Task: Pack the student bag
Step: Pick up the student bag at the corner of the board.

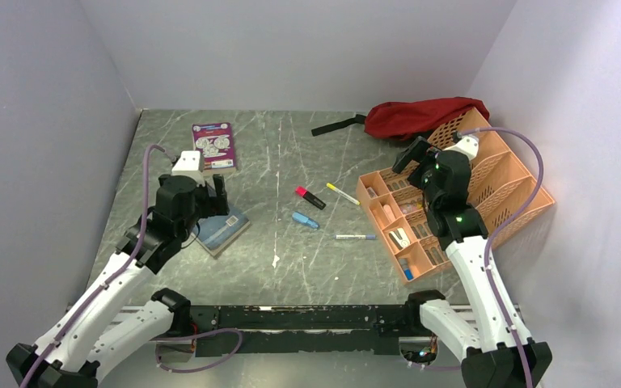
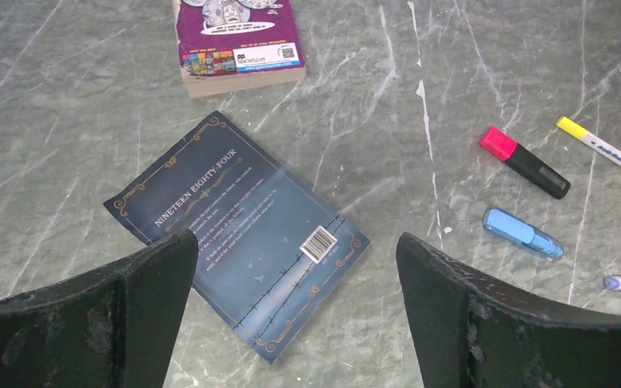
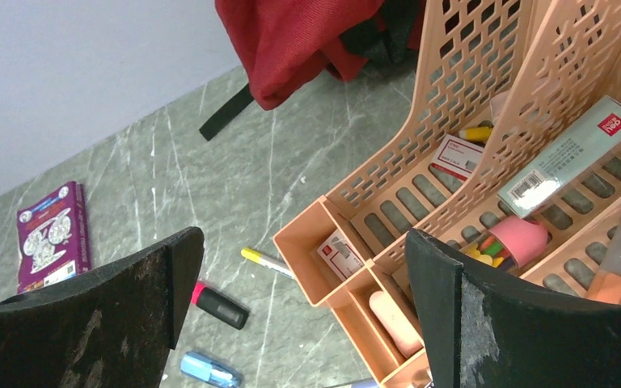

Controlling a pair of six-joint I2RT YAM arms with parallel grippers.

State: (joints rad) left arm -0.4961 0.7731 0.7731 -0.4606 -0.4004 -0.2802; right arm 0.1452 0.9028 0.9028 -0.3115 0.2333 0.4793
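Observation:
The bag is by the back wall, outward of my right gripper. My right gripper should move outward next, onto the middle of the bag's dark red cloth [image 1: 418,115] [image 3: 301,39].
The dark red student bag [image 1: 424,115] lies crumpled at the back right, behind the orange organiser, with a black strap [image 1: 335,125] trailing left; it also shows in the right wrist view [image 3: 307,40]. My left gripper [image 1: 213,198] is open and empty above a dark blue book [image 2: 242,242]. A purple book [image 1: 213,145] lies further back. My right gripper [image 1: 416,155] is open and empty, hovering over the organiser's far-left part [image 3: 303,236]. A pink-and-black highlighter [image 1: 310,197], a blue marker [image 1: 306,220], a yellow-capped marker [image 1: 342,193] and a blue-capped pen [image 1: 356,237] lie mid-table.
The orange plastic desk organiser [image 1: 453,194] stands at the right, holding small stationery, an eraser and boxes. White walls close in the table on the left, back and right.

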